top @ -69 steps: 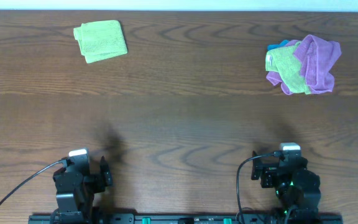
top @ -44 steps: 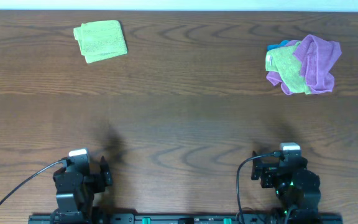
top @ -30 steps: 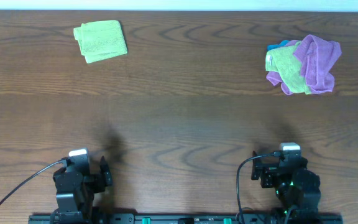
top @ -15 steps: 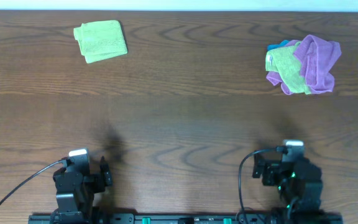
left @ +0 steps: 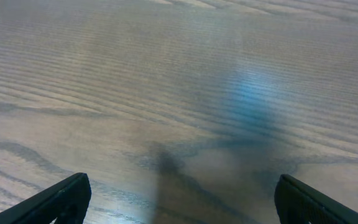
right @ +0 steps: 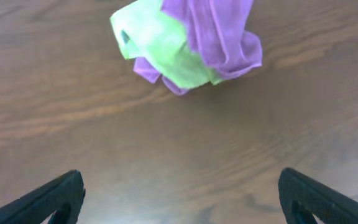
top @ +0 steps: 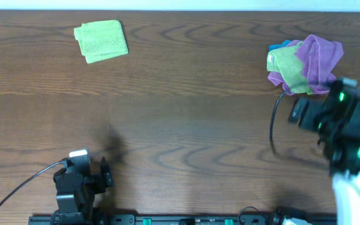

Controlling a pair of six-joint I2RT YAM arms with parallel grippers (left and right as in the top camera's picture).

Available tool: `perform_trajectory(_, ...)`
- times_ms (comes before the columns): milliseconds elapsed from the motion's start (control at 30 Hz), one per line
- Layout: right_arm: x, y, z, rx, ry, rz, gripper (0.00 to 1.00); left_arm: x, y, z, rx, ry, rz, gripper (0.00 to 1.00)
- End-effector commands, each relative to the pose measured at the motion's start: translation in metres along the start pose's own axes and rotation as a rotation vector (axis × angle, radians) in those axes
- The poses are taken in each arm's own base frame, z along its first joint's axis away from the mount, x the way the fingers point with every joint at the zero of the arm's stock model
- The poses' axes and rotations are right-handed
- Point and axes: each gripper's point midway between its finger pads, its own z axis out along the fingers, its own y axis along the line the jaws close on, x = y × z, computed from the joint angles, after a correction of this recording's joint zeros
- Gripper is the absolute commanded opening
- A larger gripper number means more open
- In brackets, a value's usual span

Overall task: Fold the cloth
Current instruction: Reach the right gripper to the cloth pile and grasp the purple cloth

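The right gripper will reach outward next and then lower its open fingers over the middle of the purple cloth on top of the heap of cloths to close, because the purple cloth is outward and below.
No flat lilac-purple towel with a white label shows in any view. My right arm (top: 339,119) is lifted above the table's right side, just in front of a bunch of purple, lime-green and blue cloths (top: 305,65). In the right wrist view that bunch (right: 188,43) lies ahead of my right gripper (right: 179,199), which is open, empty and apart from it. My left gripper (left: 179,205) is open and empty over bare wood. It sits at the front left in the overhead view (top: 105,174).
A folded lime-green towel (top: 101,40) lies at the back left. The wooden table (top: 180,125) spans the whole view. Cables run from both arms near the front edge.
My right arm has risen from its resting place at the front right and moved toward the back right, up to the cloth bunch. The left arm and the cloths have not moved.
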Motion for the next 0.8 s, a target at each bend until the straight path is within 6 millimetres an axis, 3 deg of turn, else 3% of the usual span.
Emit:
perform_trajectory(0,-0.030,-0.009,0.016,0.045,0.022,0.007,0.99,0.019,0.003,0.001,-0.015,0.069,0.022,0.95)
perform_trajectory(133,-0.061,-0.015,0.050,0.066,0.058,-0.020,0.99,0.019,0.003,0.001,-0.015,0.069,0.022,0.95)
perform_trajectory(433,-0.093,-0.033,0.130,0.092,0.071,0.004,0.99,0.019,0.003,0.001,-0.015,0.069,0.022,0.95)
perform_trajectory(667,-0.086,-0.034,0.170,0.091,0.091,-0.018,0.99,0.019,0.003,0.001,-0.015,0.069,0.022,0.95)
perform_trajectory(767,-0.092,-0.028,0.182,0.050,0.063,-0.059,0.98,0.019,0.003,0.001,-0.015,0.069,0.022,0.95)
